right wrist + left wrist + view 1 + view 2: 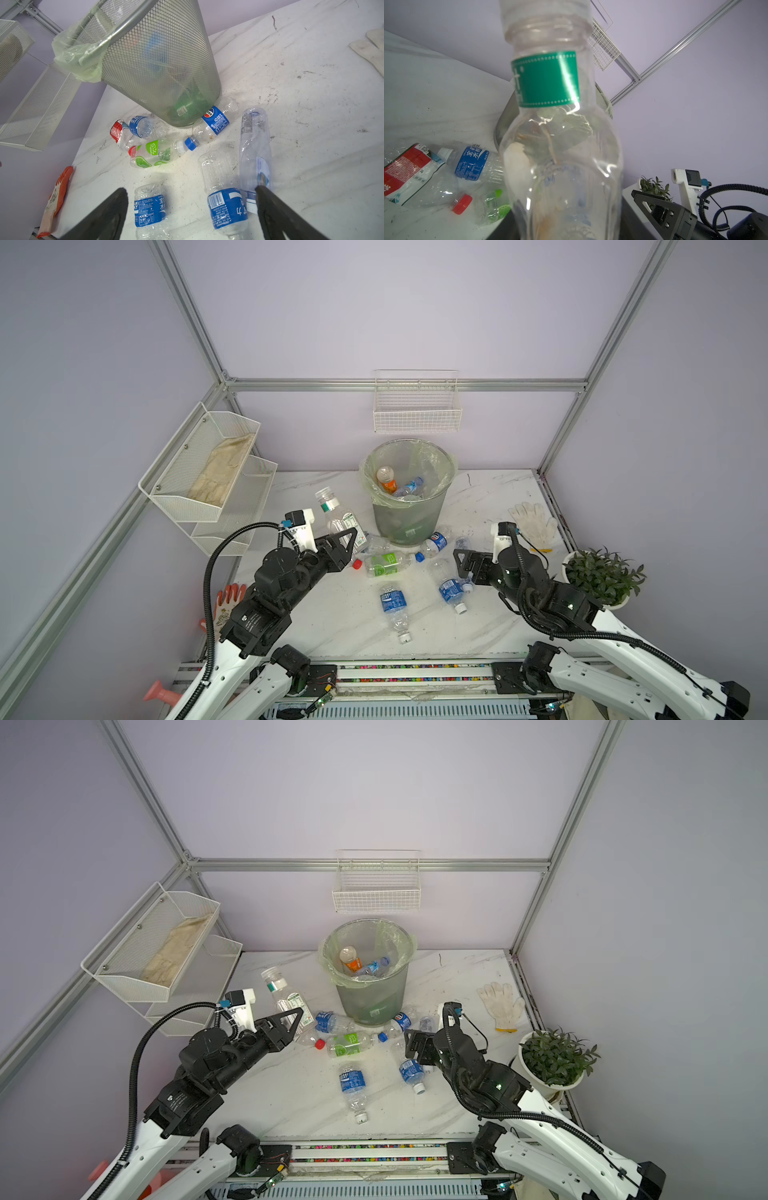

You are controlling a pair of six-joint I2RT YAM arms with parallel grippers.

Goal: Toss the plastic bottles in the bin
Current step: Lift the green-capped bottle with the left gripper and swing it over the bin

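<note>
Next, my left gripper moves up and outward over the bin's opening [409, 469] to release the clear plastic bottle [337, 516], as it still hangs outside the bin's rim.
My left gripper [352, 537] [298, 1017] is shut on a clear plastic bottle [337, 516] [286, 999] [560, 128] with a green neck band, held tilted above the table just left of the bin. In the left wrist view that bottle hides the jaws. The bin [405, 524] [370, 1002] [162, 62], grey mesh with a pale green bag, holds an orange bottle [386, 480] and others. My right gripper [462, 562] [191, 207] hangs open over two blue-labelled bottles [149, 209] [227, 205]. A green-labelled bottle [386, 564] [154, 153] lies in front of the bin.
Several more bottles lie round the bin's foot [435, 542]. A white glove [534, 522] and a potted plant [602, 576] are at the right edge. Mesh shelves [208, 464] hang on the left wall and a wire basket [417, 406] on the back wall. An orange glove [228, 601] lies front left.
</note>
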